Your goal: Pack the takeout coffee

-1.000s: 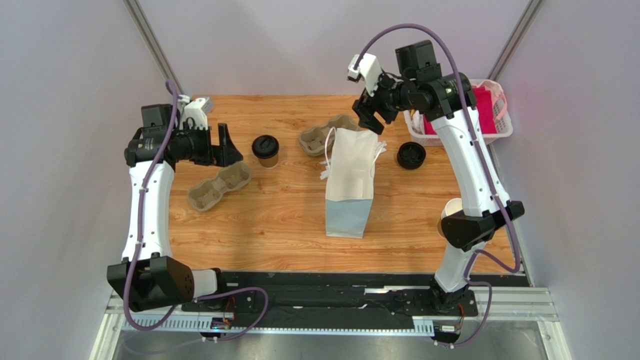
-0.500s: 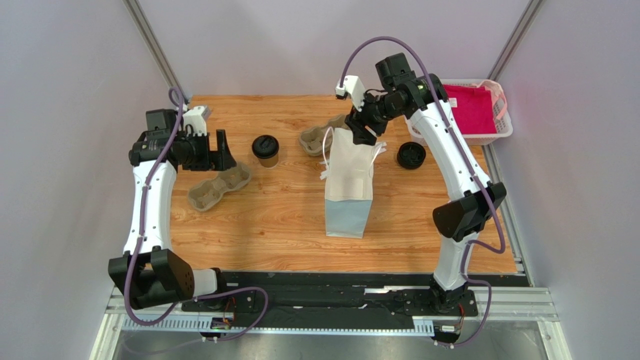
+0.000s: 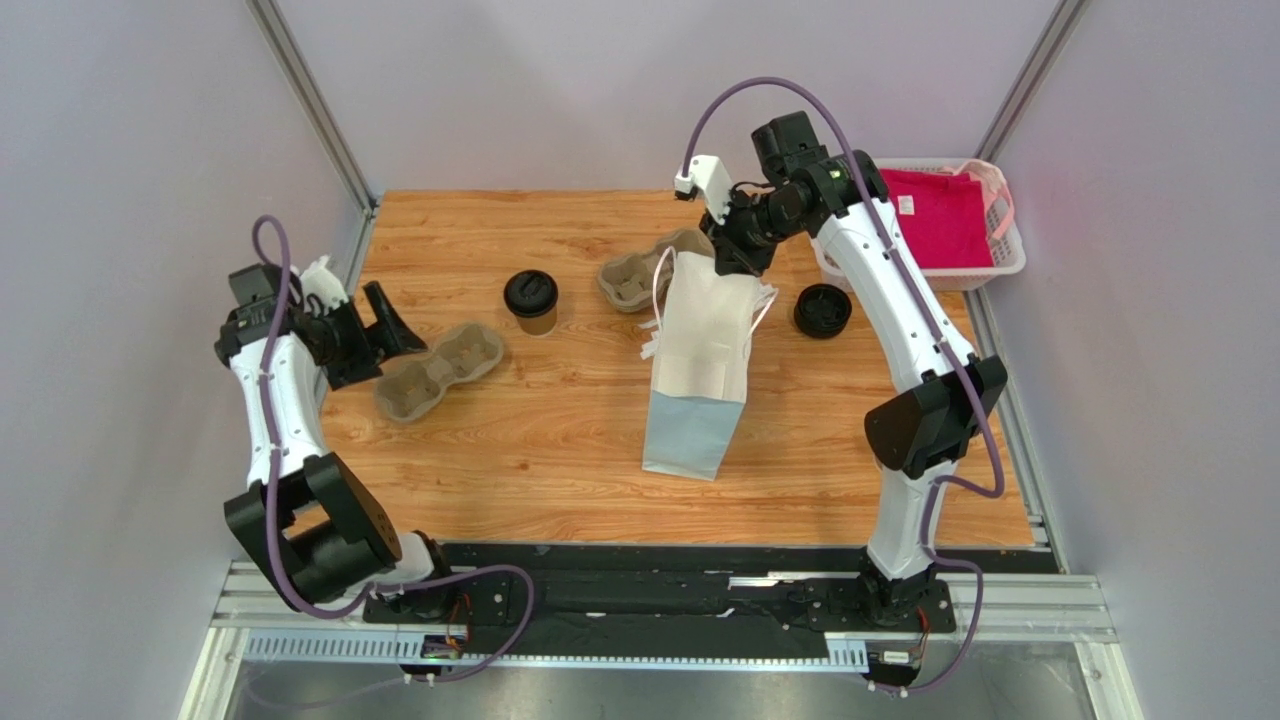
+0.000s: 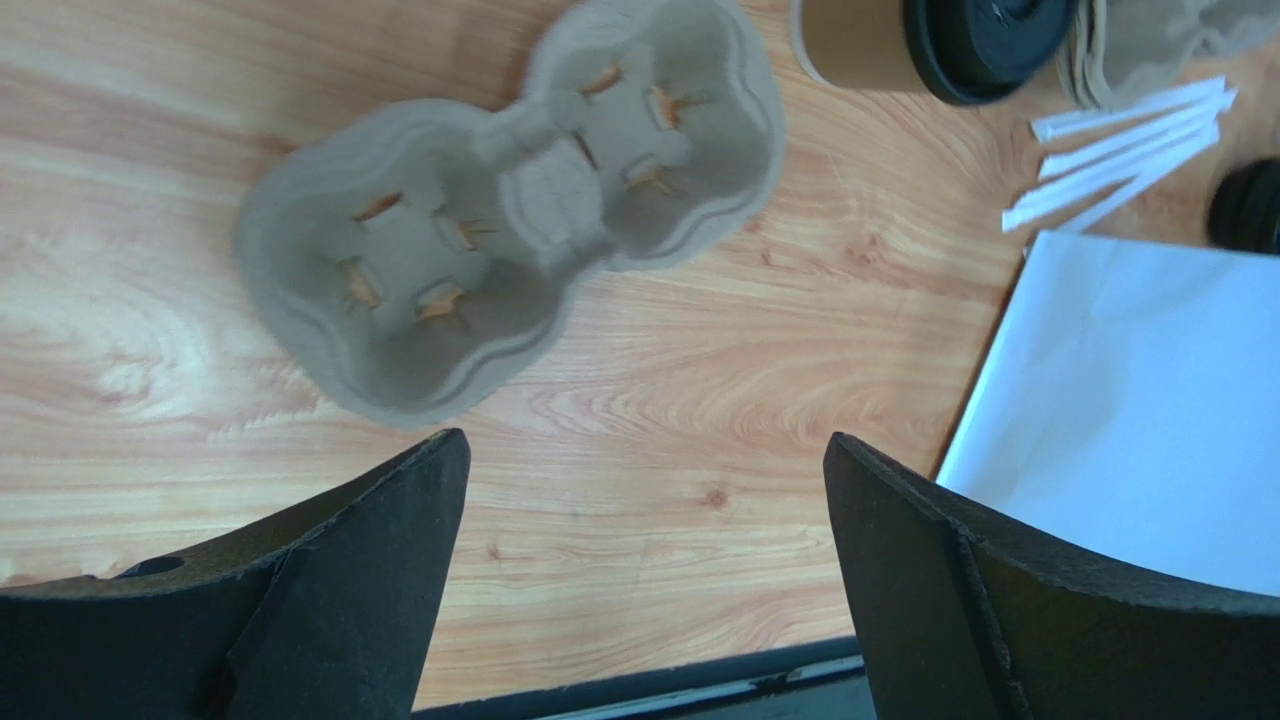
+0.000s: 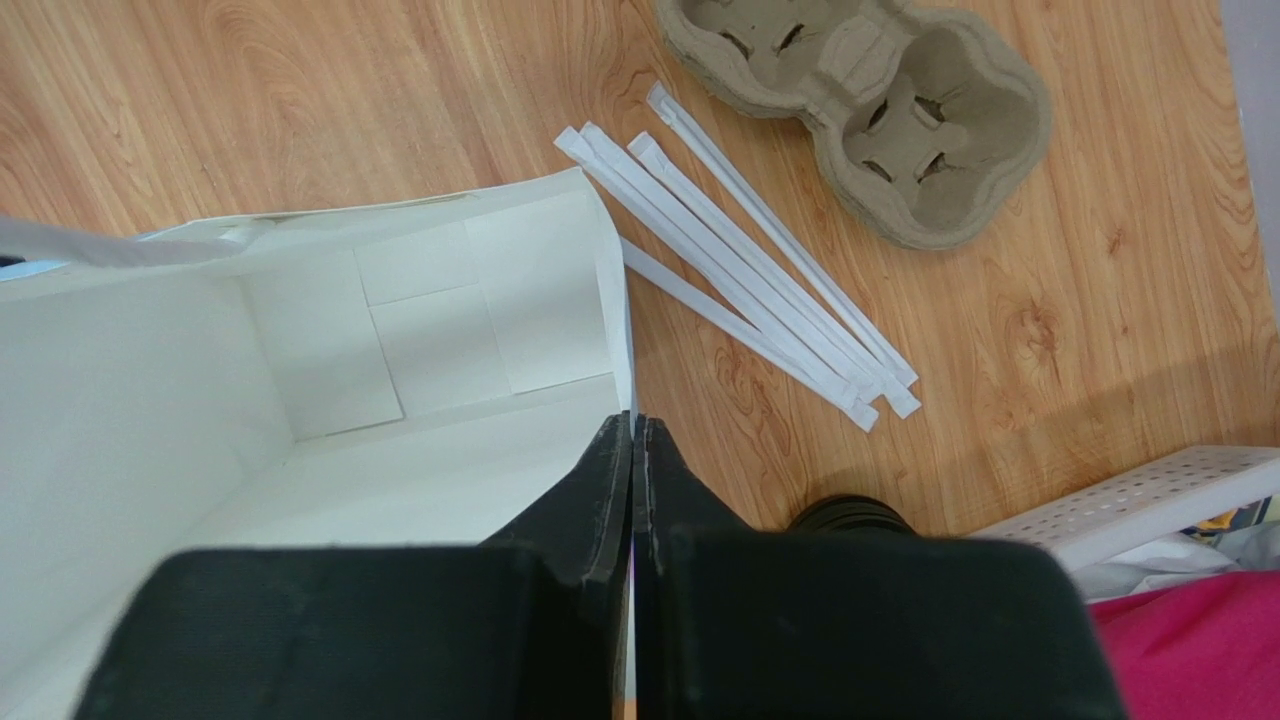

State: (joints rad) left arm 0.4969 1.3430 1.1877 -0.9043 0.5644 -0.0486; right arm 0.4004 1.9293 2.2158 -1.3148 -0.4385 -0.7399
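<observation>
The left gripper should tilt flatter and go down next onto the rim at the pulp cup carrier's end farthest from the coffee point(image 3: 531, 300), because there is empty wood around that end.
The takeout coffee point(image 3: 531, 300), a brown cup with a black lid, stands upright on the wooden table; its base and lid show at the top edge of the left wrist view point(image 4: 902, 30). My left gripper point(image 3: 383, 318) point(image 4: 643, 450) hangs open and empty near the table's left side, over bare wood just short of a pulp cup carrier point(image 3: 439, 371) point(image 4: 511, 225). A white paper bag point(image 3: 699, 368) point(image 5: 301, 390) stands open in the middle. My right gripper point(image 3: 736, 248) point(image 5: 634, 428) is shut on the bag's far rim, one finger inside the bag and one outside.
A second pulp carrier point(image 3: 646, 275) point(image 5: 857, 98) and several wrapped straws point(image 5: 766, 270) point(image 4: 1127, 150) lie behind the bag. Loose black lids point(image 3: 824, 311) point(image 5: 849, 515) sit to its right. A white basket point(image 3: 999, 255) holding pink cloth stands at the back right corner.
My right gripper came down to the bag's rim and shut on it; the bag shifted slightly. My left arm drew back toward the left edge, still open.
</observation>
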